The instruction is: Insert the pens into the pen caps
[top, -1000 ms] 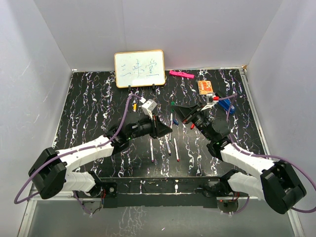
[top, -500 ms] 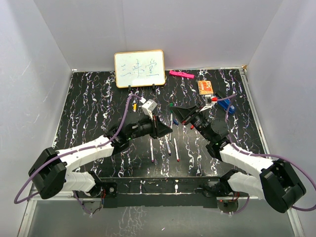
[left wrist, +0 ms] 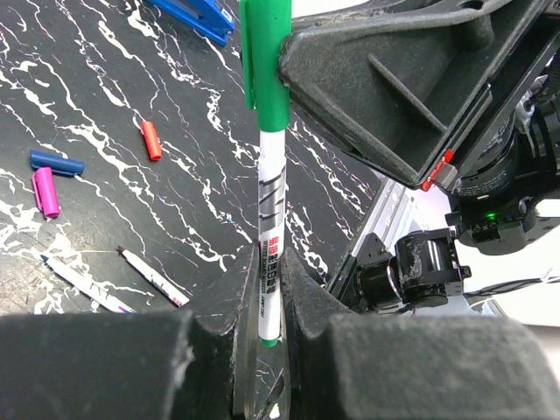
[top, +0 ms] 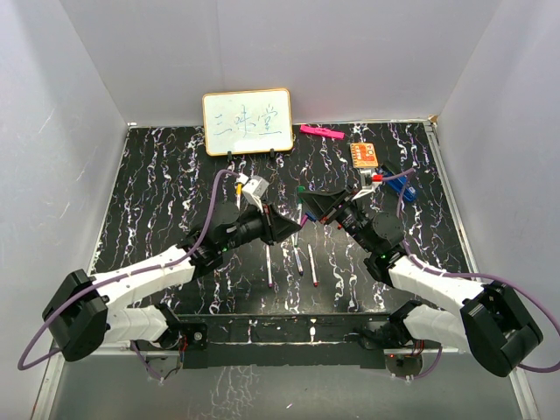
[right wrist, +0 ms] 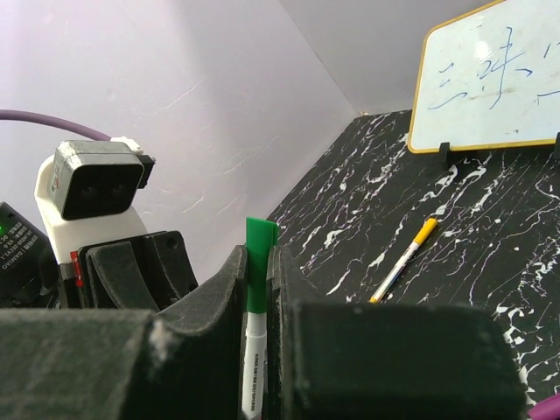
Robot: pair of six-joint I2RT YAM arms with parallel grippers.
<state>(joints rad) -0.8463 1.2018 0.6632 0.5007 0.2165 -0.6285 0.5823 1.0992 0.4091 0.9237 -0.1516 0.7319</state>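
Observation:
The white pen wears its green cap, so it goes to the left in the top view and down beside the yellow-capped pen (right wrist: pixel 404 260) next. My left gripper then releases it there.
My left gripper (left wrist: pixel 264 280) is shut on a white pen (left wrist: pixel 271 219), held roughly level off the table. A green cap (left wrist: pixel 265 61) sits on the pen's far end. My right gripper (right wrist: pixel 256 262) is shut on that green cap (right wrist: pixel 260 232), with the white pen (right wrist: pixel 254 359) running down between its jaws. In the top view both grippers (top: pixel 300 217) meet nose to nose above mid table. Three uncapped pens (top: pixel 298 260) lie in front of them. Red (left wrist: pixel 150 139), blue (left wrist: pixel 57 162) and purple (left wrist: pixel 45 192) caps lie loose. A yellow-capped pen (right wrist: pixel 404 260) lies apart.
A small whiteboard (top: pixel 248 122) stands at the back. A pink marker (top: pixel 320 131) and an orange card (top: pixel 364 155) lie at the back right. A blue object (top: pixel 398 185) sits by the right arm. White walls close in three sides.
The right gripper has moved left toward the left gripper, and the left wrist has drawn back slightly. The two now sit closer together on the same pen.

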